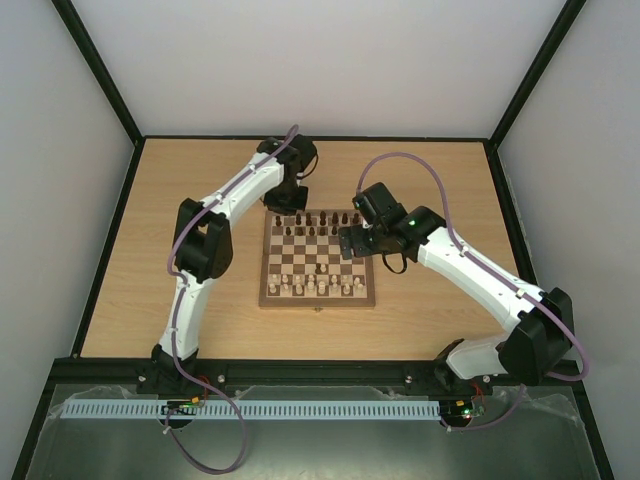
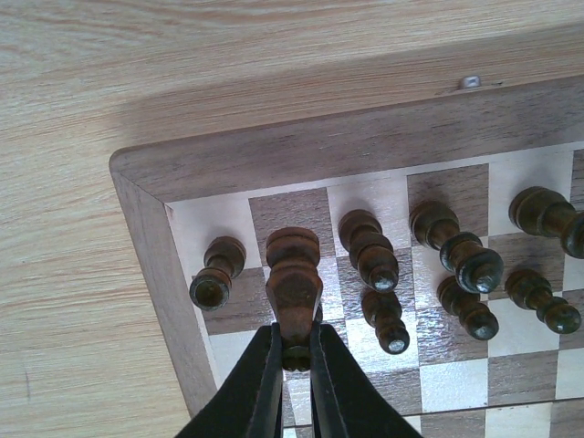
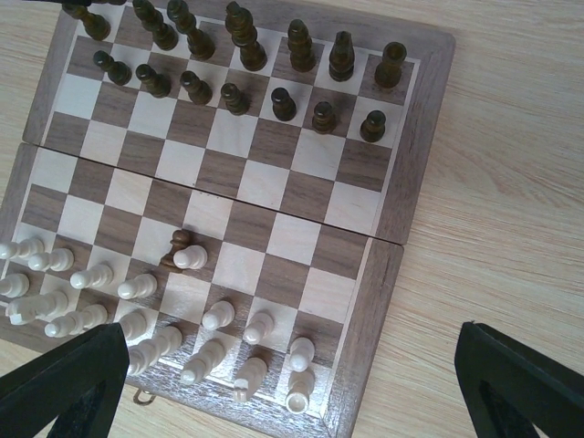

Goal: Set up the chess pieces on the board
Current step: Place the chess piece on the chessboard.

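My left gripper is holding the dark brown chess piece (image 2: 294, 278) and will next lower it onto the dark square beside the corner piece and let go, because that square in the far row is empty.
The board (image 1: 318, 302) lies mid-table, its corner (image 2: 301, 151) close under the left wrist camera. My left gripper (image 2: 294, 330) (image 1: 290, 208) is shut on a dark brown chess piece (image 2: 294, 278). That piece's base is at the second square of the far row, beside a corner piece (image 2: 217, 272). More dark chess pieces (image 2: 370, 254) stand along those two rows (image 3: 239, 32). One dark pawn (image 3: 175, 246) lies tipped over mid-board against a cream pawn (image 3: 192, 258). My right gripper (image 3: 290, 365) (image 1: 352, 240) hangs open above the board's right side, holding nothing.
Cream chessmen (image 3: 219, 315) fill the two near rows of the board (image 3: 415, 164). A small metal clasp (image 2: 470, 81) sits on the far edge of the board. Bare wooden table (image 1: 440, 300) surrounds the board, ringed by a black frame.
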Motion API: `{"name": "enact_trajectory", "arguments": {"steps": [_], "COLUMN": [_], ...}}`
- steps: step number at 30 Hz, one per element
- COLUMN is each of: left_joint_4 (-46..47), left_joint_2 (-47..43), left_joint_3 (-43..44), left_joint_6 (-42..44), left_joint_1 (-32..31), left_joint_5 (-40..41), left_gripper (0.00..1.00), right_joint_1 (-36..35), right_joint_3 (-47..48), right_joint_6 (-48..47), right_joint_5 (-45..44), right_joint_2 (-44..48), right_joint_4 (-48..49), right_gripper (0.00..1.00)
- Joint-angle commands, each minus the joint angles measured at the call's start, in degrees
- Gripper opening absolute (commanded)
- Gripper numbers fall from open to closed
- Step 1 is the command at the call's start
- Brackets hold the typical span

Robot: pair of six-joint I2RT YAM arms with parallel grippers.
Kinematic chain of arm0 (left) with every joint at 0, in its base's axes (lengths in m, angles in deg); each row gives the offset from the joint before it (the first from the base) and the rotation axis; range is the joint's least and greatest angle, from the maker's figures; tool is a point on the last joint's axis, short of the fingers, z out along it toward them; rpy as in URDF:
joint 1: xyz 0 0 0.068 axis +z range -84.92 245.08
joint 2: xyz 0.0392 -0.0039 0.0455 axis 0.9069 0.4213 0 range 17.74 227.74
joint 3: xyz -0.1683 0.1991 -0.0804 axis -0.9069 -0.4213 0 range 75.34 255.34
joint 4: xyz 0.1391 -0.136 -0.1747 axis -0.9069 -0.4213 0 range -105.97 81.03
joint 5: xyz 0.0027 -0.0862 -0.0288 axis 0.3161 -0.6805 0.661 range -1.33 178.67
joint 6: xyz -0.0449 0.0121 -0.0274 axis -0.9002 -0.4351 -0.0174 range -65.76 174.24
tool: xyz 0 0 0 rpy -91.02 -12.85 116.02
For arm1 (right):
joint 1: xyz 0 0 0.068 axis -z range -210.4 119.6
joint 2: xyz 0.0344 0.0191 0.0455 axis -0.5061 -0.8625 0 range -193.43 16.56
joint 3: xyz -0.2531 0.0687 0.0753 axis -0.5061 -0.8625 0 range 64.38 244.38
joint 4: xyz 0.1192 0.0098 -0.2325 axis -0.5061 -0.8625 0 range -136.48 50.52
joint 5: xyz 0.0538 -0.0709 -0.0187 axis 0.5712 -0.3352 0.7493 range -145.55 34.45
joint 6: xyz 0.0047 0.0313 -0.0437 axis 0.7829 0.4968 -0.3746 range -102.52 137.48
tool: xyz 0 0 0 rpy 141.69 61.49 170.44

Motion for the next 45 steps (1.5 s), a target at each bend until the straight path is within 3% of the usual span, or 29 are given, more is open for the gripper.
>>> {"name": "enact_trajectory", "arguments": {"steps": [1, 45], "left_joint_4": [-1.8, -1.8], "left_joint_2": [1.2, 3.9], "left_joint_3": [0.0, -1.2], "left_joint_6": [-0.4, -0.1], "left_joint_1": [-0.3, -0.8], "left_joint_5": [0.5, 0.1], "left_gripper": [0.04, 0.08], "right_joint_1": [-0.7, -2.6], "right_joint_3": [-0.8, -1.4], "right_joint_6": [-0.8, -1.1], "right_joint_5": [0.5, 0.3], "right_joint_2": [0.9, 0.6], "right_joint_4": [-0.2, 0.2], "right_gripper": [0.99, 0.99]}}
